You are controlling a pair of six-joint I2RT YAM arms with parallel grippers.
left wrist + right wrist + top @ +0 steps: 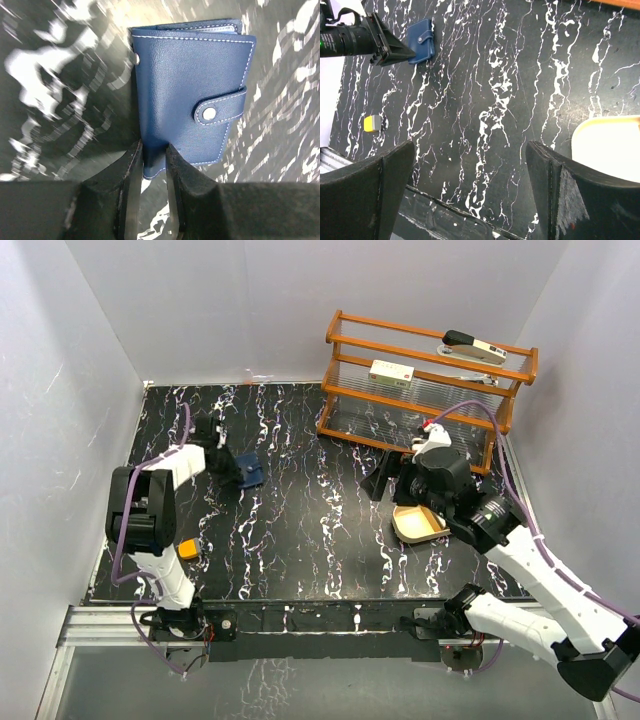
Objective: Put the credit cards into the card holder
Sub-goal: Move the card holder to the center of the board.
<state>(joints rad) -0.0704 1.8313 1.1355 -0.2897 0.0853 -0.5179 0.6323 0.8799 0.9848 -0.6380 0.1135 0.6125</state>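
The left gripper draws the wallet back and to the right in the top view next and releases it on the clear tabletop between the arms.
The card holder (190,85) is a navy blue wallet, folded with its snap tab fastened, lying on the black marbled table (300,530) at the left rear (250,476). My left gripper (154,155) is shut on the wallet's near corner, one finger on each side of its edge. The wallet and left gripper (402,51) also show in the right wrist view (422,40). My right gripper (470,165) is open and empty above the table's middle right (392,485). A small yellow-orange block (188,549) lies by the left arm. No loose cards show.
A beige shallow tray (420,523) sits under the right arm. A wooden shelf rack (420,390) at the back right holds a white box and a stapler with a black top. White walls enclose the table on three sides.
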